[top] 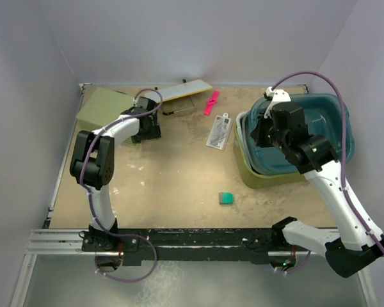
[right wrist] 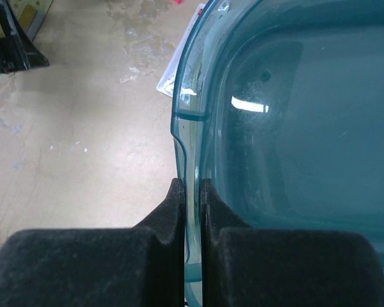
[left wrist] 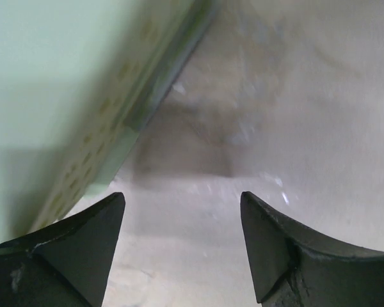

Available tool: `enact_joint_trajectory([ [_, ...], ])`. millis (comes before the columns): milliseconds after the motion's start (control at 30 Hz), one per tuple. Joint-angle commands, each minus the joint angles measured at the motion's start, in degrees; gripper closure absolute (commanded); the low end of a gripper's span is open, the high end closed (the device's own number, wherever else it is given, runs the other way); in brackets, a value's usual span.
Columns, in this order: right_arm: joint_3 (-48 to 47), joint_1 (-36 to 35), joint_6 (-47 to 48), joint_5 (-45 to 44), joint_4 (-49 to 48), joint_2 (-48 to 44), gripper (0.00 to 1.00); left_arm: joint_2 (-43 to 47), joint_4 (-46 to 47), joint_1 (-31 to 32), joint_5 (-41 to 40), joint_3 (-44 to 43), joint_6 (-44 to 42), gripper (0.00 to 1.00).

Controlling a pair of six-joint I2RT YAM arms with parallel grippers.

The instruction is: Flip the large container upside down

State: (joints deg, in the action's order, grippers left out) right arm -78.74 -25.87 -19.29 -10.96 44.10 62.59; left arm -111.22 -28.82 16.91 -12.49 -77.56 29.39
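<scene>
The teal tub will be lifted next by my right gripper. It will then be lowered upside down onto the bare tabletop, to the gripper's left in the top view.
The large container is an olive-green tub standing upright at the right of the table, with a teal tub nested inside it. My right gripper is shut on the teal tub's left rim; in the right wrist view the two pads pinch that thin translucent wall. My left gripper is at the far left, open and holding nothing. In the left wrist view it hovers low over bare table beside a pale green basket.
The pale green basket lies at the back left corner. A flat pale board, a pink piece and a white packet lie at the back middle. A small green block sits mid-table.
</scene>
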Motion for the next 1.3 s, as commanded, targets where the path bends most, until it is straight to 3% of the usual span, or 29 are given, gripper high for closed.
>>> enact_joint_trajectory([
  [0, -0.8, 0.2, 0.4, -2.4, -0.9, -1.7, 1.0, -0.5, 2.0, -6.0, -2.5, -5.8, -0.7, 0.3],
  [400, -0.7, 0.2, 0.1, -0.8, -0.8, -2.9, 1.0, -8.7, -2.4, -9.7, -2.5, -19.8, -2.7, 0.3],
  [600, -1.8, 0.2, 0.5, 3.3, -1.3, -4.0, 1.0, 5.4, -2.3, -5.6, -2.9, -13.3, -4.1, 0.28],
  [733, -9.6, 0.2, 1.6, 4.2, -0.3, -2.5, 1.0, 15.2, -3.6, -3.7, -0.5, -9.0, -3.5, 0.28],
  [967, -21.5, 0.2, 1.8, 13.3, -0.5, 0.7, 1.0, 29.6, -3.7, -3.5, 5.9, 1.2, -0.2, 0.27],
  [1133, -23.6, 0.2, -0.3, 23.9, -5.0, 1.7, 1.0, 36.6, -7.9, -3.5, 4.8, 3.5, 2.5, 0.27],
  [1267, -20.9, 0.2, -4.1, 38.7, -14.5, 1.4, 1.0, 41.1, -13.2, -3.7, -0.9, 0.9, 4.2, 0.26],
])
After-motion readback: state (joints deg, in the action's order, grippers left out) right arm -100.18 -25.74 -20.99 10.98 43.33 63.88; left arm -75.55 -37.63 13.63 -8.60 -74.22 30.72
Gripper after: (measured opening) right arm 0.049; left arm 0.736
